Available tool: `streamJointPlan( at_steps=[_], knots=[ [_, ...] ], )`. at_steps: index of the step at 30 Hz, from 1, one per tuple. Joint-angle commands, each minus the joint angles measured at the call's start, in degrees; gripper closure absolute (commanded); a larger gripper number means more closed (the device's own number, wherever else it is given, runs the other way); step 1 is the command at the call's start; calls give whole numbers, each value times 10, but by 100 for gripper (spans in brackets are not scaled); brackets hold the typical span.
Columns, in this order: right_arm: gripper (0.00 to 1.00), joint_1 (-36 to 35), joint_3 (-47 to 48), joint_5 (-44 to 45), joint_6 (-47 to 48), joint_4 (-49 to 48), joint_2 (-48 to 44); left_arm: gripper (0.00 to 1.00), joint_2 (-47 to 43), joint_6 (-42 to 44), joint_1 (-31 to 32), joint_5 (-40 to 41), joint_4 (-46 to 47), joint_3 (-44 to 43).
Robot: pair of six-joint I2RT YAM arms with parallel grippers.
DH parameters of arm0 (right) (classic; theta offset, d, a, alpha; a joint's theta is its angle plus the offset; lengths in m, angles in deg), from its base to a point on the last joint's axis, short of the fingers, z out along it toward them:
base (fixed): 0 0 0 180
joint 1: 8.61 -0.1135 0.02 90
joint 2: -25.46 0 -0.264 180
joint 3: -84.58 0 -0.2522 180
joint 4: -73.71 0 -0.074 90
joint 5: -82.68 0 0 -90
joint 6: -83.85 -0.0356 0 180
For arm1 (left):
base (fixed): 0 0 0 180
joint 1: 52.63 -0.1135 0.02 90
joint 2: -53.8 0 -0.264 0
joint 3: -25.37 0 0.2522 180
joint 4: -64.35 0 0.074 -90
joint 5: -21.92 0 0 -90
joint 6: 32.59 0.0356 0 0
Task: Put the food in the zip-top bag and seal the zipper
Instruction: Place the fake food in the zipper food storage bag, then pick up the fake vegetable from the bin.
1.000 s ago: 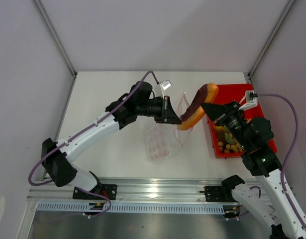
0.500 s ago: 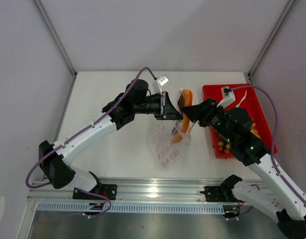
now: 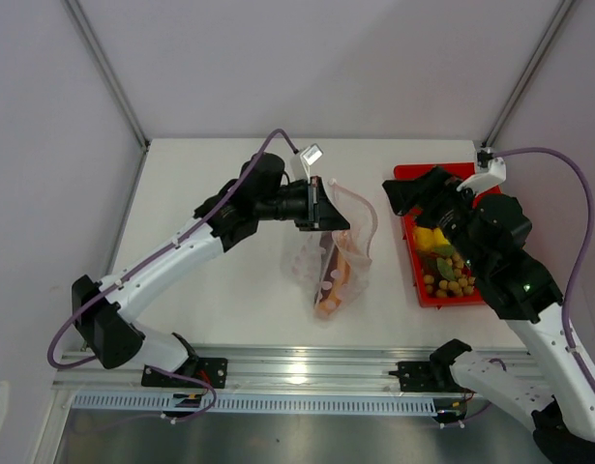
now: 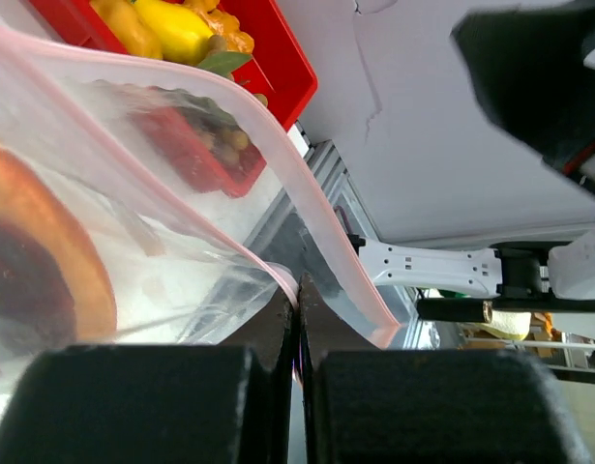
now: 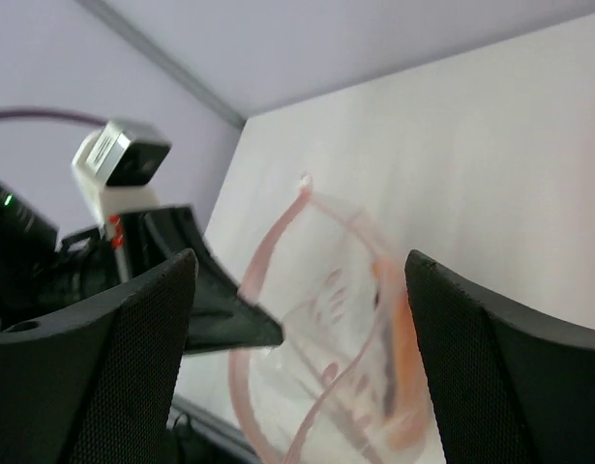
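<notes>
The tray's far half lies below my right gripper, to its right in the top view, and food remains. My right gripper will swing from the bag (image 3: 331, 261) down into that half next.
The clear dotted zip-top bag (image 3: 331, 261) hangs with its mouth open from my left gripper (image 3: 342, 226), which is shut on the pink zipper (image 4: 326, 222) strip at the mouth edge (image 4: 299, 286). A hot dog lies inside the bag, visible through the plastic (image 4: 45, 280) (image 5: 403, 348). My right gripper (image 3: 397, 196) hovers open and empty to the right of the bag, over the tray's far left corner; its wide-spread fingers (image 5: 299, 259) frame the bag (image 5: 326, 338). More food, yellow peppers (image 3: 431, 239) and olive grapes (image 3: 448, 281), sits in the tray.
The red tray (image 3: 450, 303) stands at the right side of the white table, close to the bag. Its rim (image 4: 278, 68) and yellow food (image 4: 176, 24) show behind the bag in the left wrist view. Enclosure walls and posts surround the table.
My right gripper carried the hot dog to the bag mouth, opened, and drew back right toward the tray. The hot dog now lies inside the bag. The left gripper kept its grip.
</notes>
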Motion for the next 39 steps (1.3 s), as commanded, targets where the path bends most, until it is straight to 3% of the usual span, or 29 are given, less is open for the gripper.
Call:
streamJointPlan(
  at_steps=[1,9,17,28,36,39],
  knots=[
    [13,54,55,62,47,58,40,99,-38,32,-5,13,-10,-17],
    [21,245,57,28,72,60,110,99,-50,56,-6,6,-25,1],
    [28,417,61,-34,80,56,244,99,-57,62,-5,-16,2,39],
    [37,492,102,-14,109,16,434,99,-74,70,-5,-39,50,108],
    [40,490,154,14,100,12,550,99,-97,95,-4,-26,46,143],
    [47,483,184,28,110,19,598,99,-103,101,-5,-27,44,150]
  ],
)
